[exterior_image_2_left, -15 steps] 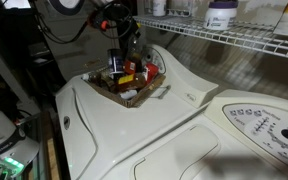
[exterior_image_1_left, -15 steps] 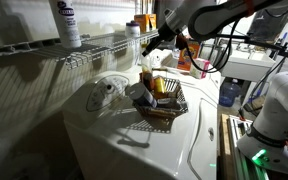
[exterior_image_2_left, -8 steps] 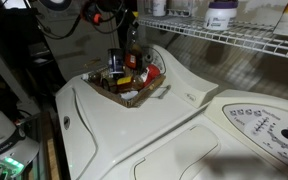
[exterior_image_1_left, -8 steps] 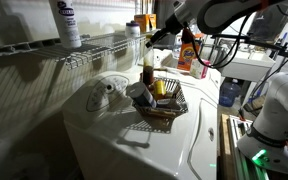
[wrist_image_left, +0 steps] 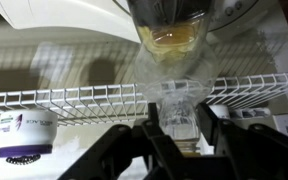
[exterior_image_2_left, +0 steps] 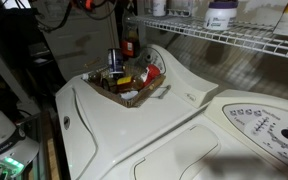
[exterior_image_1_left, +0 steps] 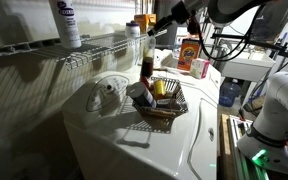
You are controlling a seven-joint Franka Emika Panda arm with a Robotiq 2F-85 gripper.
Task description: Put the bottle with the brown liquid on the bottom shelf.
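Note:
My gripper rises next, carries the bottle onto the bare shelf wires beside the white bottle and releases it there. The bottle's base hangs below the shelf's level.
My gripper [exterior_image_1_left: 150, 36] is shut on the neck of the bottle with the brown liquid [exterior_image_1_left: 146, 65] and holds it upright above the wicker basket [exterior_image_1_left: 166, 108]. In an exterior view the bottle [exterior_image_2_left: 130, 44] hangs above the basket [exterior_image_2_left: 130, 92], with its top up at the level of the bottom shelf [exterior_image_2_left: 234, 41]. The white wire shelf [exterior_image_1_left: 89, 46] runs along the wall beside the bottle. In the wrist view my fingers [wrist_image_left: 174, 132] clamp the clear bottle [wrist_image_left: 172, 95], with the shelf rods [wrist_image_left: 64, 97] behind it.
A white bottle with a purple label [exterior_image_1_left: 66, 22] stands on the shelf, and also shows in the other views [exterior_image_2_left: 221, 14] [wrist_image_left: 24, 135]. An orange box [exterior_image_1_left: 197, 58] stands behind the arm. The basket holds several small items and sits on a white dryer top [exterior_image_1_left: 114, 130].
My gripper has risen with the bottle, lifting it from inside the basket to up near shelf height. The basket has not moved.

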